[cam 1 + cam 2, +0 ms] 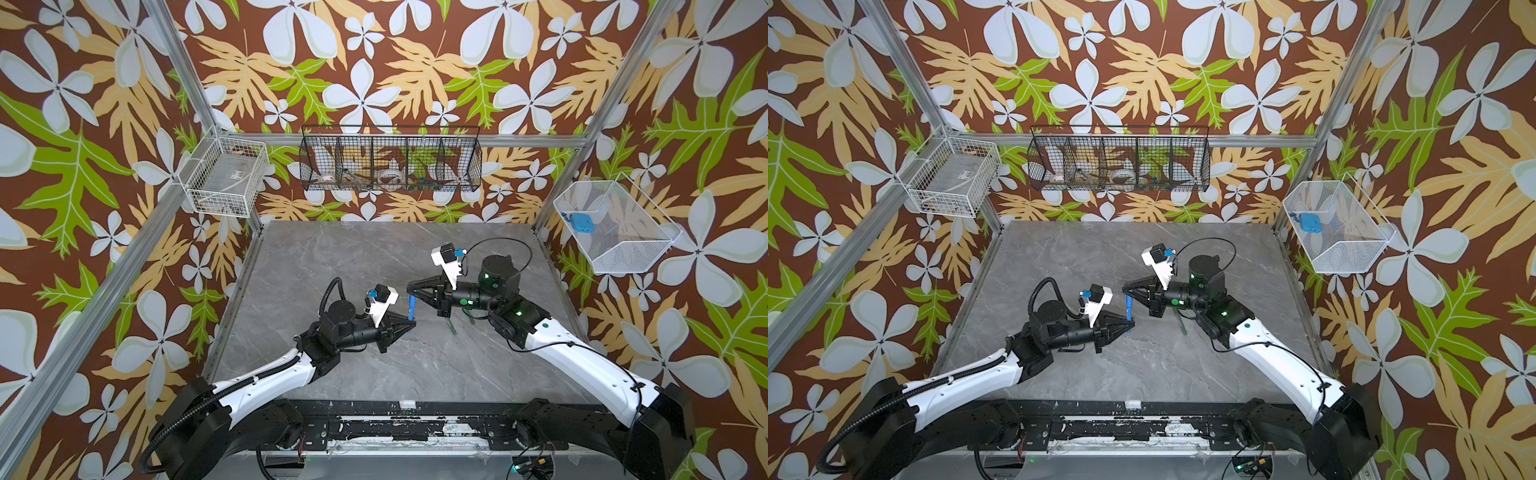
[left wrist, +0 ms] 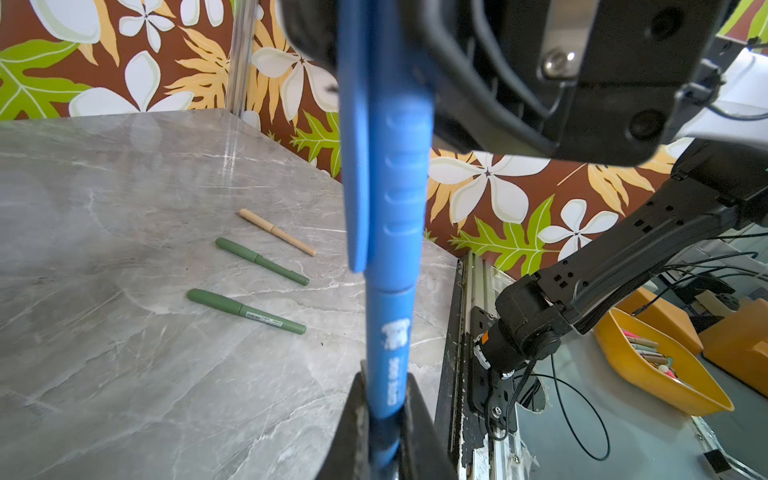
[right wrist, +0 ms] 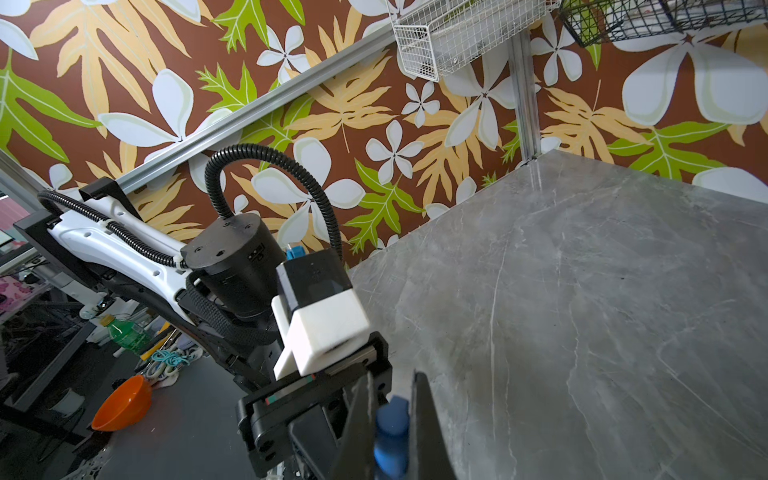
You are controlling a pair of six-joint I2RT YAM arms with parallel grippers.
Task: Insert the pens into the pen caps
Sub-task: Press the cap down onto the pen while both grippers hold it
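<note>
My gripper is above bare tabletop beside the green pens. My right gripper needs to tip downward next, lower the blue pen (image 2: 390,353) there and let go of it.
Above the middle of the table, my left gripper (image 1: 410,323) is shut on the barrel of the blue pen (image 2: 390,353). My right gripper (image 1: 411,289) meets it from the opposite side and is shut on the blue pen cap (image 2: 399,166). The cap sits over the pen's upper end, its clip hanging beside the barrel. In the right wrist view the cap's blue end (image 3: 392,419) shows between the fingers. On the table behind lie two dark green pens (image 2: 262,261) (image 2: 245,311) and a tan pen (image 2: 276,231), each seemingly with its cap on. One green pen (image 1: 159,324) shows under the right arm.
A black wire basket (image 1: 390,162) hangs on the back wall, and white wire baskets (image 1: 224,176) (image 1: 615,226) hang at the two sides. An orange tray (image 2: 656,365) of small items sits off the table beyond its front rail (image 2: 461,374).
</note>
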